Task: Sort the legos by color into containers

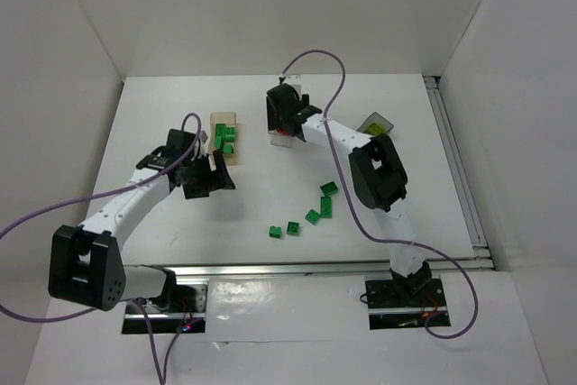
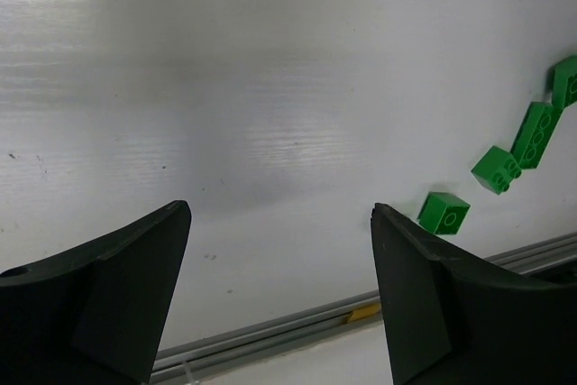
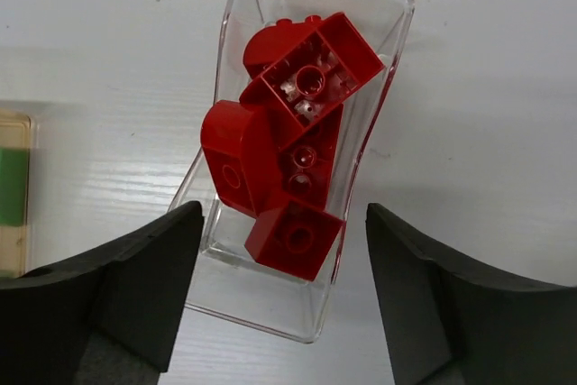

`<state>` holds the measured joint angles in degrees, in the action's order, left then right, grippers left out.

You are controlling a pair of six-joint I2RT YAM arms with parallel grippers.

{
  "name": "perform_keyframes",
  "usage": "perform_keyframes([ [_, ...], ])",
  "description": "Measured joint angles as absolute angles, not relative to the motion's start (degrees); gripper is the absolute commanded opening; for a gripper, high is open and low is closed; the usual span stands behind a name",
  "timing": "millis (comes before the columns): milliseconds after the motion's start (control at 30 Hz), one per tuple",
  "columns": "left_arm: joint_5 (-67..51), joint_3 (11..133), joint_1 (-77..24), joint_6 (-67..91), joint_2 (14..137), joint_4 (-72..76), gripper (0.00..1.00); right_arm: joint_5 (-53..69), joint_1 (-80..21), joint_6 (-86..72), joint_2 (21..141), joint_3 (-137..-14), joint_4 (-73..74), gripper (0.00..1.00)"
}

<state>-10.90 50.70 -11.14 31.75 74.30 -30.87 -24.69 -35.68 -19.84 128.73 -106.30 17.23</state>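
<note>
The left gripper moves back, to the right in the top view, and down around the green lego nearest the bar next, as it lies loose, unsorted.
Several green legos lie loose on the white table between the arms; some show in the left wrist view. The tan box holds green legos. The clear box holds several red legos. The dark smoky box at the right holds something yellow-green. My left gripper is open and empty above bare table, left of the loose legos. My right gripper is open and empty, hovering over the clear box.
A metal rail runs along the table's near edge, and another along the right side. White walls enclose the table. The tan box's edge shows at the left of the right wrist view.
</note>
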Motion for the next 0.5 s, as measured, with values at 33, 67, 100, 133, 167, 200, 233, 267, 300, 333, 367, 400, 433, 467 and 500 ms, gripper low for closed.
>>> perform_keyframes([
  [33, -11.2, 50.5, -11.3, 31.7, 74.3, -30.8, 0.90, -24.7, -35.6, -19.7, 128.9, -106.2, 17.3, 0.83],
  [67, -11.4, 50.5, -11.5, 31.7, 74.2, -30.7, 0.90, -24.7, -35.5, -19.6, 129.0, -106.0, 17.2, 0.83],
  [100, -11.5, 50.5, -11.8, 31.6, 74.1, -30.5, 0.92, -24.8, -35.5, -19.6, 128.7, -105.5, 16.9, 0.81],
  [133, -11.7, 50.5, -12.2, 31.6, 74.0, -30.2, 0.92, -25.0, -35.5, -19.6, 128.2, -104.4, 15.9, 0.80],
  [167, -11.9, 50.5, -12.7, 31.6, 74.0, -29.9, 0.92, -25.1, -35.5, -19.6, 127.1, -103.0, 15.3, 0.77],
  [200, -12.3, 50.5, -13.2, 31.5, 73.9, -29.6, 0.88, -25.3, -35.5, -19.9, 125.5, -100.9, 14.9, 0.69],
  [233, -12.6, 50.5, -13.6, 31.5, 73.9, -29.5, 0.88, -25.5, -35.5, -20.1, 123.4, -98.5, 14.9, 0.66],
  [267, -13.0, 50.5, -14.3, 31.4, 74.0, -29.4, 0.86, -25.7, -35.4, -20.5, 121.0, -96.1, 14.5, 0.61],
  [300, -13.3, 50.6, -15.1, 31.4, 74.0, -29.3, 0.86, -25.9, -35.3, -21.0, 118.7, -94.1, 14.4, 0.58],
  [333, -13.4, 50.8, -16.2, 31.4, 74.2, -29.3, 0.85, -25.9, -35.3, -21.5, 116.0, -91.9, 14.4, 0.54],
  [367, -13.6, 51.1, -17.6, 31.4, 74.6, -29.2, 0.85, -25.9, -35.2, -22.1, 112.8, -89.6, 13.9, 0.54],
  [400, -13.7, 51.5, -19.2, 31.4, 75.3, -29.0, 0.85, -25.9, -35.1, -22.8, 110.1, -87.4, 13.5, 0.54],
  [433, -14.0, 52.1, -21.1, 31.2, 76.3, -29.0, 0.85, -25.8, -35.0, -23.4, 106.6, -84.8, 13.5, 0.54],
  [467, -14.3, 52.8, -23.2, 31.0, 77.5, -28.8, 0.86, -25.6, -34.9, -24.0, 103.5, -82.5, 13.2, 0.59],
  [500, -14.7, 53.3, -25.3, 30.2, 78.9, -28.4, 0.86, -25.4, -34.6, -24.8, 100.0, -79.6, 12.9, 0.61],
])
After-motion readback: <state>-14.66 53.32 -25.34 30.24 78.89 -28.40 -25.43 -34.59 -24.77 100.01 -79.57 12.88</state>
